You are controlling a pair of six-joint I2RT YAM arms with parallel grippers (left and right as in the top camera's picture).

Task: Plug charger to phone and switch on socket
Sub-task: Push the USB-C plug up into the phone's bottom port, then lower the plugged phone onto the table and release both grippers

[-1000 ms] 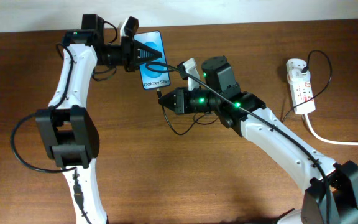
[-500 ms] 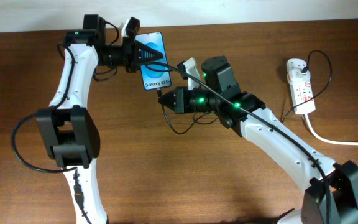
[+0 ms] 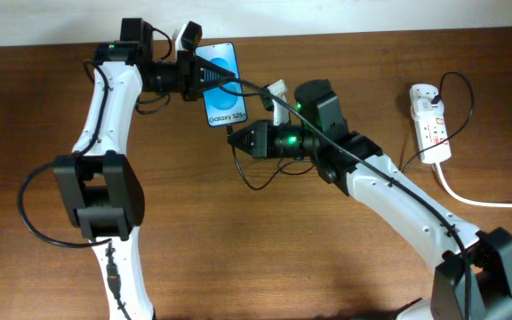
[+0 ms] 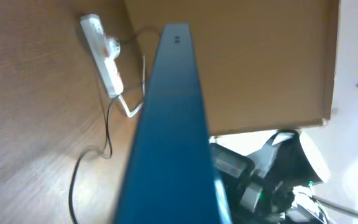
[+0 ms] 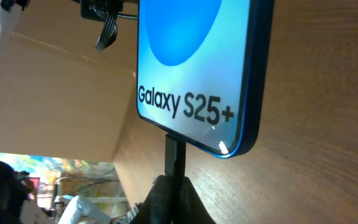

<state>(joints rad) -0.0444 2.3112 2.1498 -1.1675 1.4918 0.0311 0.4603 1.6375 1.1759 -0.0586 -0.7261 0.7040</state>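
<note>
The phone is still in the air, so its far end comes down in my left gripper to the bare tabletop below next and is released there.
My left gripper (image 3: 201,76) is shut on the phone (image 3: 225,107) and holds it above the table at the back, its blue screen lit. The left wrist view shows the phone edge-on (image 4: 166,124). My right gripper (image 3: 236,138) is shut on the charger's connector (image 5: 174,152) just below the phone's bottom edge (image 5: 191,106). The connector tip reaches that edge; I cannot tell whether it is in the port. The thin black charger cable (image 3: 258,185) loops under my right arm. The white socket (image 3: 429,120) lies at the far right and also shows in the left wrist view (image 4: 101,53).
The socket's thick white cord (image 3: 478,200) runs off to the right edge. A black plug and thin cable (image 3: 459,84) curl beside the socket. A pale wall (image 3: 327,18) borders the table's back edge.
My right gripper has moved slightly up and right with the connector, closer to the phone's bottom edge. The left gripper has shifted the phone a little to the right.
</note>
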